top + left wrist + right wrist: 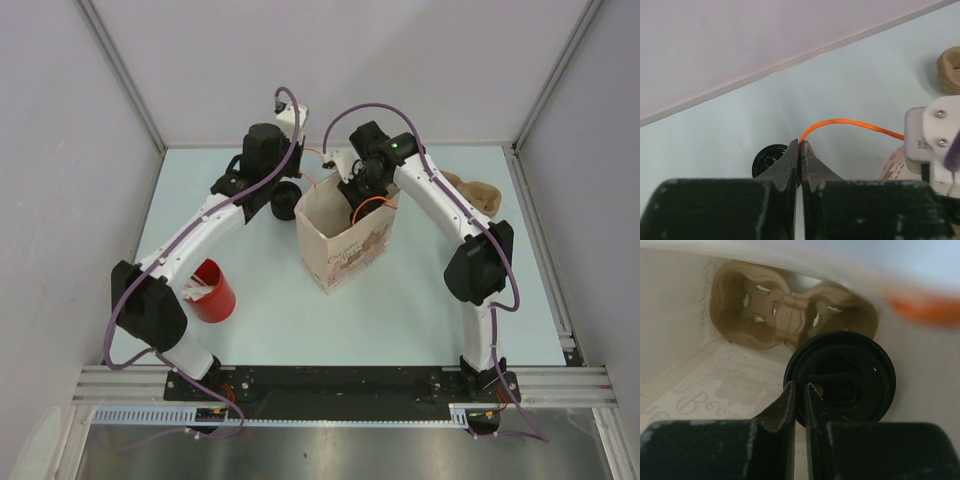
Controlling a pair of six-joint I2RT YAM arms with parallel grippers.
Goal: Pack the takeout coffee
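The cup's lid still hangs above the carrier. I should next lower my right gripper deeper into the bag, to the brown carrier's edge by the cup (pixel 793 342), and release it.
A printed paper bag (pixel 345 240) stands open mid-table. My left gripper (pixel 800 145) is shut on the bag's orange string handle (pixel 850 122), at the bag's left rim in the top view (pixel 303 183). My right gripper (pixel 800 387) reaches down into the bag (pixel 362 192) and is shut on the rim of a black-lidded coffee cup (pixel 845 377). A brown cardboard cup carrier (pixel 785 310) lies at the bottom of the bag, beyond the cup. A second black-lidded cup (pixel 285 198) stands on the table left of the bag; it also shows in the left wrist view (pixel 767 157).
A red cup (pixel 212 292) with white items inside stands at the near left beside the left arm. Another brown carrier (pixel 482 192) lies at the far right, behind the right arm. White walls close in the back and sides.
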